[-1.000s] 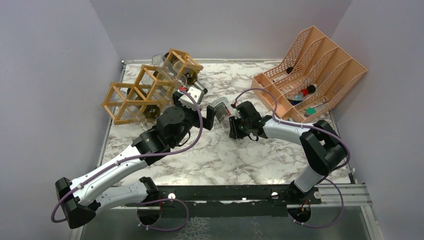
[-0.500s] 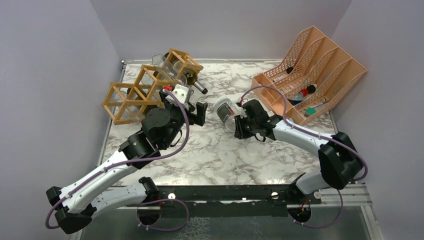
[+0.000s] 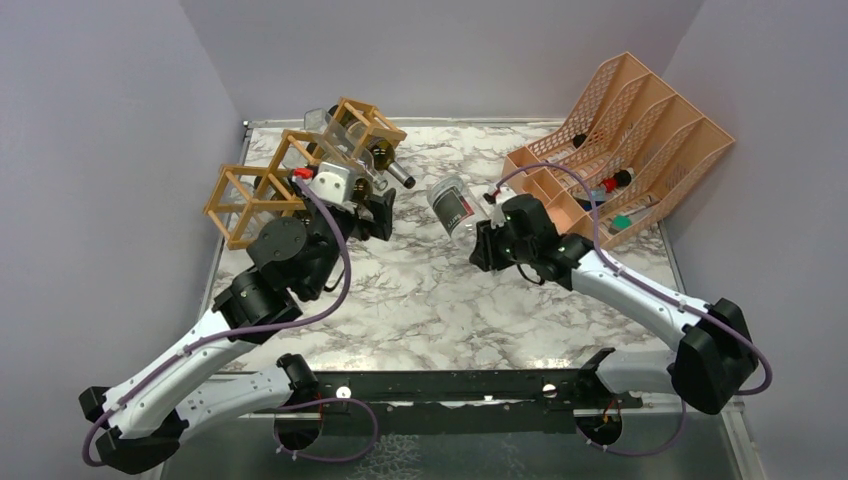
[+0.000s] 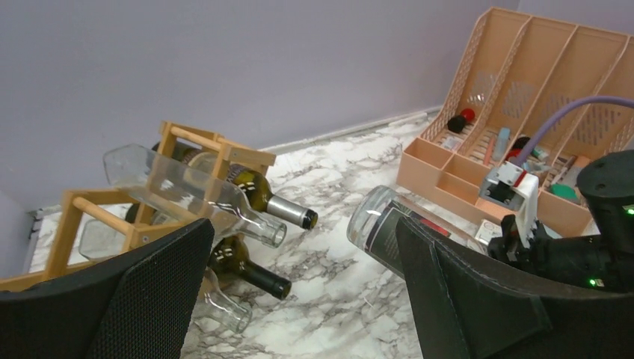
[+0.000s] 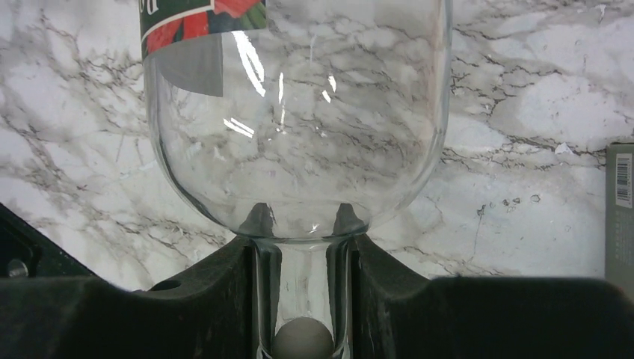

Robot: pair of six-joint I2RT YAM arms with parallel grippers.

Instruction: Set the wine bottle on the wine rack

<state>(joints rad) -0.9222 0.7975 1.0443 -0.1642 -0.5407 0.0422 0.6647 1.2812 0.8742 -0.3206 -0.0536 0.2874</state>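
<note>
The rack's near top rails are empty, so the right gripper will next swing outward and to the left in the top view, over those rails, and let go of the bottle.
A clear wine bottle [image 3: 453,207] with a dark label lies tilted in the air over the table's middle, base pointing toward the wine rack [image 3: 250,205]. My right gripper [image 3: 487,228] is shut on its neck; in the right wrist view the neck [image 5: 301,295] sits between both fingers under the bottle's shoulder [image 5: 299,149]. The tan wooden rack [image 4: 217,147] at the far left holds several bottles. My left gripper [image 3: 378,212] is open and empty just in front of the rack. The held bottle [image 4: 400,232] shows in the left wrist view between the fingers but beyond them.
A dark green bottle [image 3: 390,168] and a clear one [image 4: 194,196] stick out of the rack toward the table's middle. A salmon perforated file organiser [image 3: 625,150] with small items stands at the far right. Purple walls close in on three sides.
My left gripper has pulled back from the clear bottle toward the rack. My right gripper has kept hold of the bottle and lifted it higher.
</note>
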